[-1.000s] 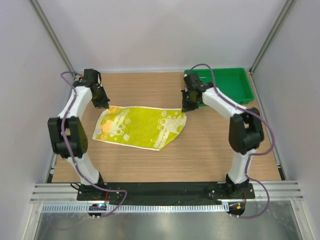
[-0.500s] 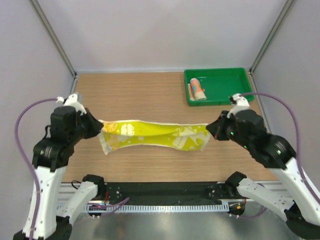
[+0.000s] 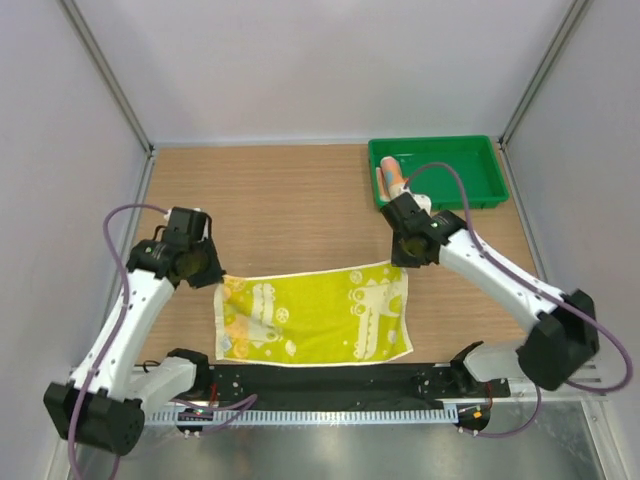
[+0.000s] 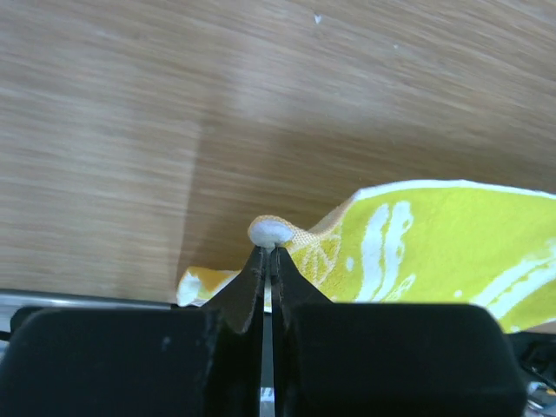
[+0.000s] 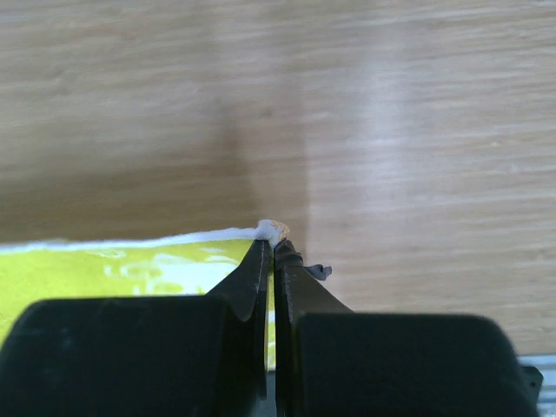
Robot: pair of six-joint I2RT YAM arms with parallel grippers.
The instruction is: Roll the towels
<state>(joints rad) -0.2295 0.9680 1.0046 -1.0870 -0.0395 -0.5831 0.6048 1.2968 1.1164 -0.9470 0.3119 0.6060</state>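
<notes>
The towel is crowding the black bar, so the right gripper will next drag the towel's corner outward onto the bare wood before the green tray and let go of it.
A yellow towel (image 3: 315, 318) with a white-green pattern lies spread flat near the table's front edge. My left gripper (image 3: 207, 270) is shut on its far left corner (image 4: 271, 233), which pokes up between the fingertips. The right gripper (image 3: 405, 258) is shut on the far right corner (image 5: 274, 230) in the same way. The yellow towel (image 4: 434, 243) stretches away to the right in the left wrist view, and the yellow towel (image 5: 130, 265) runs left in the right wrist view. A second towel (image 3: 395, 180), rolled up and showing light blue and orange-pink, lies in the green tray (image 3: 470, 165).
The green tray stands at the back right of the wooden table (image 3: 290, 200). A black rail (image 3: 320, 380) runs along the near edge just in front of the towel. White walls and metal posts enclose the table on three sides.
Both arms have carried the yellow towel from the middle of the table, lifted and stretched between them, and laid it down flat nearer the front edge. Both grippers stayed shut on its corners.
</notes>
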